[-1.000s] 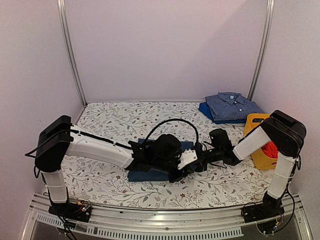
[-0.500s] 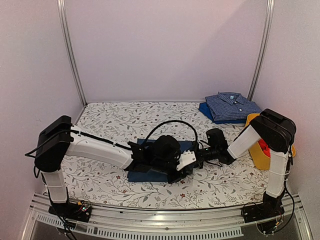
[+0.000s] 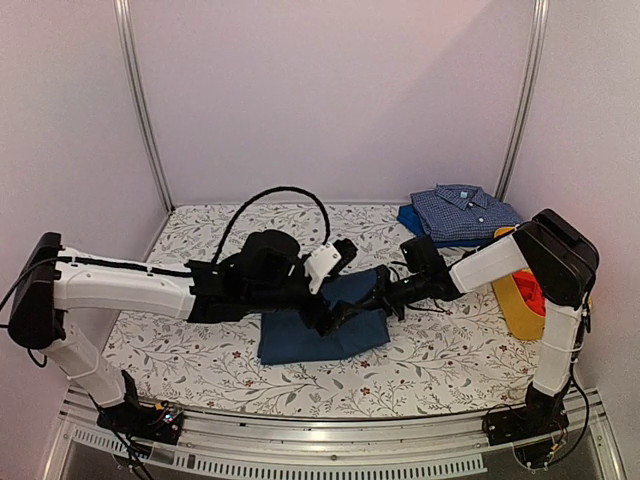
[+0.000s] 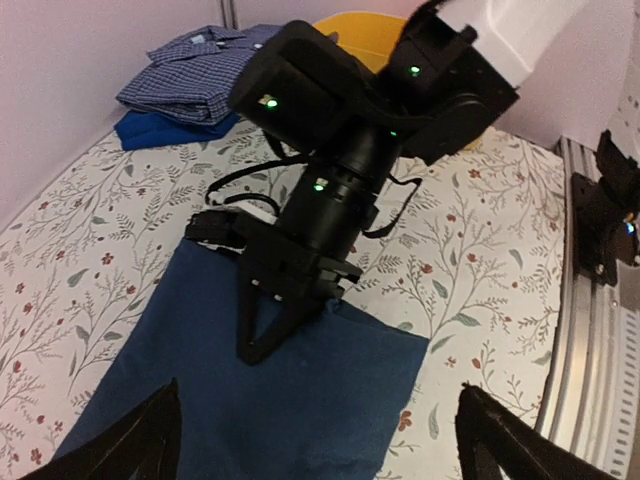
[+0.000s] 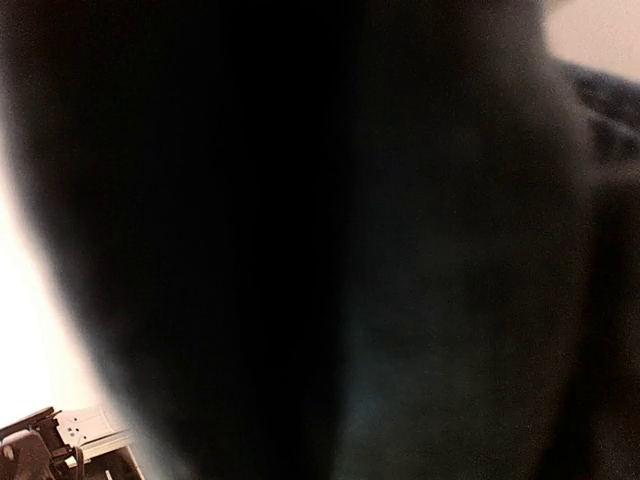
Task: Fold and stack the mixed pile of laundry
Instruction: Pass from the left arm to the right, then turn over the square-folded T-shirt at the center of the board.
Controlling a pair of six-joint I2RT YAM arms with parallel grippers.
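I should next lift my right gripper toward the yellow basket, then lower it over the table's front middle and release, because clear tabletop is all around the navy garment (image 3: 320, 335).
A folded dark navy garment (image 3: 320, 335) lies flat near the table's front middle; in the left wrist view it fills the lower part as the navy garment (image 4: 300, 400). My left gripper (image 3: 338, 280) hovers above it, open, with nothing between its fingers (image 4: 150, 440). My right gripper (image 3: 340, 313) is shut on the garment, pinching its cloth. My right gripper has the garment's cloth pinched between its fingers. The right wrist view is almost black, blocked at close range. A folded blue check shirt (image 3: 465, 210) sits on a blue folded piece (image 3: 410, 218) at the back right.
A yellow basket (image 3: 520, 300) stands at the right edge, by the right arm, with a red-orange cloth (image 3: 532, 292) in it. The shirt (image 4: 200, 70) and the basket (image 4: 365, 30) show at the top of the left wrist view. A metal rail (image 4: 590, 300) borders the floral table.
My left gripper has let go, opened and risen back to the left off the navy garment. My right gripper has slid left onto the garment and closed, pinching its cloth.
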